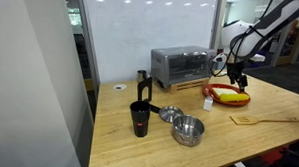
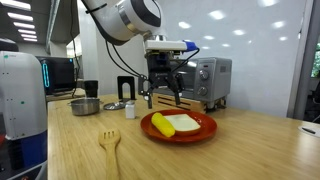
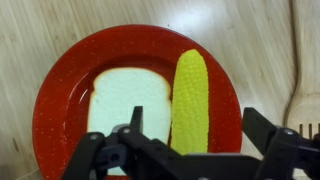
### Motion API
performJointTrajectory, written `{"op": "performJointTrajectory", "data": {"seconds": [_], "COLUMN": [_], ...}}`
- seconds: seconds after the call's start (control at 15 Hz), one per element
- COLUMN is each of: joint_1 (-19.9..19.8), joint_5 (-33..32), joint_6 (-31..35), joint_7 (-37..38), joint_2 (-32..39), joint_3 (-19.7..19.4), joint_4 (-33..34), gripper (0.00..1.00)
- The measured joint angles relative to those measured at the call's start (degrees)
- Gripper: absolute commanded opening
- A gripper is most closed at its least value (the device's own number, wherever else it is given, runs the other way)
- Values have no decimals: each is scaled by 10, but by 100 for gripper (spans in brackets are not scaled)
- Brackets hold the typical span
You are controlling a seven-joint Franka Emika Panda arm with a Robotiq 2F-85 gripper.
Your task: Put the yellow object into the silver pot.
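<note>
I will next lower my gripper toward the red plate (image 3: 70, 80) and close it there, because the yellow object's near end (image 3: 190, 138) is below and the gripper's open fingers are on both sides of that end.
The yellow object (image 3: 190, 98), a corn-like piece, lies on a red plate (image 3: 70, 80) next to a white slice of bread (image 3: 125, 98). It also shows in both exterior views (image 2: 162, 125) (image 1: 232, 93). My gripper (image 3: 192, 122) is open, hovering above the plate with its fingers on either side of the corn's near end, not touching it; it shows in both exterior views (image 2: 164, 97) (image 1: 239, 83). The silver pot (image 1: 188, 130) stands on the wooden table, apart from the plate; it also shows in an exterior view (image 2: 85, 105).
A black mug (image 1: 139, 119) and a small silver lid-like piece (image 1: 169, 114) stand by the pot. A wooden spatula (image 1: 260, 120) (image 2: 110, 148) lies near the plate. A toaster oven (image 1: 180, 66) stands behind. A small white shaker (image 2: 130, 110) is beside the plate.
</note>
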Motion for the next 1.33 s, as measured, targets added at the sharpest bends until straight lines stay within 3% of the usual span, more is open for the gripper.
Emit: {"op": "performJointTrajectory", "data": {"seconds": [0.27,1.2,1.27,1.33], "joint_1": [0,-25,-28,-32], "joint_5": [11,77,80,81], "joint_6": [16,187,196,203], "joint_7": [0,-22,-26,-31], "joint_2": [0,0,0,0], "joint_3": [2,14,14,14], "joint_4": [-3,-91,-96,-101], "gripper": [100,100,78,72]}}
